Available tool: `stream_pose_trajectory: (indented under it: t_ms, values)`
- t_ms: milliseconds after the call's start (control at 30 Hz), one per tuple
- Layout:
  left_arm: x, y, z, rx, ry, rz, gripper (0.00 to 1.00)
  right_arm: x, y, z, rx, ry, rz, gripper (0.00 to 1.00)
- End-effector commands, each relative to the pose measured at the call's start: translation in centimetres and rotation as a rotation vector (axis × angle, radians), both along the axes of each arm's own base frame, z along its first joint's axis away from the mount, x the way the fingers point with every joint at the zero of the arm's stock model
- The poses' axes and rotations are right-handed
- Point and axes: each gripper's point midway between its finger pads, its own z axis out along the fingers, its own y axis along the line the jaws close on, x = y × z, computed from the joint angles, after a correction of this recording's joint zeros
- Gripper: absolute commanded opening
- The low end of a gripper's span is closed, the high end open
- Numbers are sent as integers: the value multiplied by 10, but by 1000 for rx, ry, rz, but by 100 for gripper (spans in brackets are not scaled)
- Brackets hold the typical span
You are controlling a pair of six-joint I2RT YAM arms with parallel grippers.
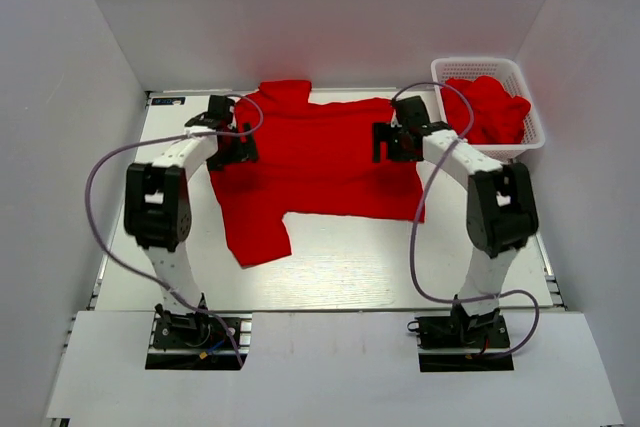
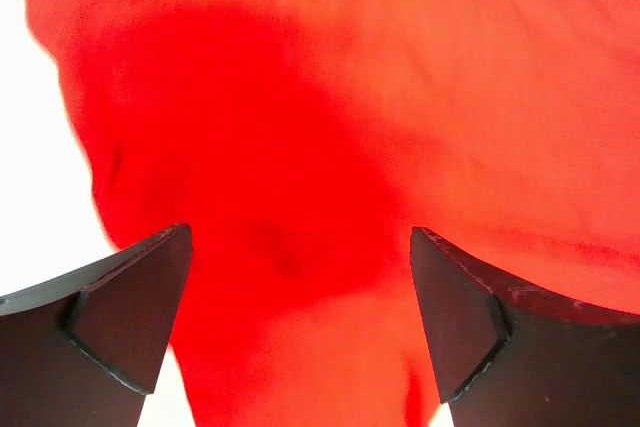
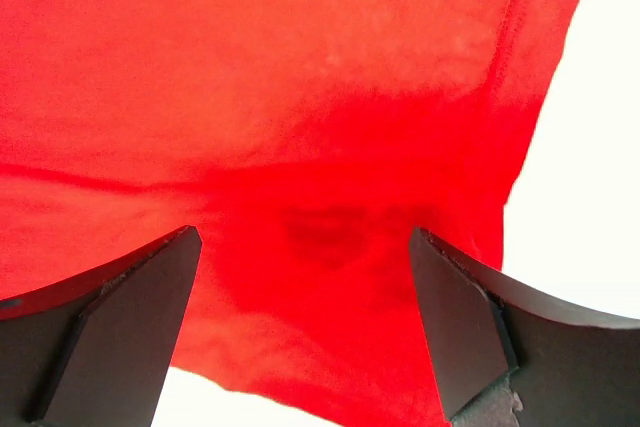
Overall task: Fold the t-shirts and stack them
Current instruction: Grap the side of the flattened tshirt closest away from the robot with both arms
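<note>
The left gripper moves back and down onto the outer corner of the near sleeve's end next, since that sleeve sticks out from the shirt's body.
A bright red t-shirt [image 1: 315, 162] lies spread across the middle of the table, partly folded, one sleeve at the near left and another at the back. My left gripper [image 1: 232, 145] is open above the shirt's left edge; the left wrist view shows red cloth [image 2: 330, 147] between its spread fingers [image 2: 130, 317]. My right gripper [image 1: 392, 140] is open above the shirt's right part; the right wrist view shows red cloth [image 3: 300, 127] and its hem between the spread fingers [image 3: 460, 327]. More red shirts [image 1: 490, 107] lie bunched in the basket.
A white plastic lattice basket [image 1: 525, 97] stands at the back right, beside the right arm. White walls close the table on the left, back and right. Purple cables loop off both arms.
</note>
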Motion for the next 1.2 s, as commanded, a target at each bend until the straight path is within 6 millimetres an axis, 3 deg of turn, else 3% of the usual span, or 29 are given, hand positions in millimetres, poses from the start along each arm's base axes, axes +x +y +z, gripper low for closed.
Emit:
stream_pose_trajectory:
  t_ms: [0, 33, 67, 133, 167, 233, 267, 300, 367, 433, 567, 633, 933, 1167]
  values:
    - [-41, 0, 42, -44, -11, 99, 100, -21, 0, 40, 55, -72, 3, 90]
    - [-69, 4, 35, -37, 53, 133, 100, -34, -11, 36, 27, -64, -24, 90]
    - [-84, 10, 33, -20, 80, 156, 100, -37, -14, 43, 26, -85, -37, 90]
    - [-114, 15, 29, -14, 130, 192, 100, -51, -26, 40, 11, -79, -81, 90]
    - [-144, 19, 26, -13, 159, 206, 100, -56, -28, 40, 11, -79, -91, 90]
    - [-168, 16, 25, -54, 162, 230, 100, -72, -35, 37, 17, -80, -120, 90]
    - [-194, 18, 11, -56, 213, 239, 100, -74, -36, 42, 39, -97, -130, 90]
    - [-202, 14, 20, -87, 168, 248, 100, -85, -38, 30, 33, -70, -128, 90]
    - [-224, 12, 14, -115, 189, 261, 100, -88, -38, 40, 66, -106, -142, 90]
    - [-230, 6, 18, -164, 158, 254, 100, -94, -35, 38, 69, -106, -130, 90]
    - [-256, 4, -10, -166, 250, 263, 100, -100, -44, 36, 63, -102, -156, 90]
    - [-260, 0, -16, -170, 276, 252, 100, -99, -45, 38, 63, -112, -165, 90]
    - [-259, 7, -25, -78, 293, 245, 100, -106, -54, 33, 38, -112, -192, 90]
    - [-259, 6, -39, -25, 335, 245, 92, -108, -60, 36, 35, -131, -230, 90]
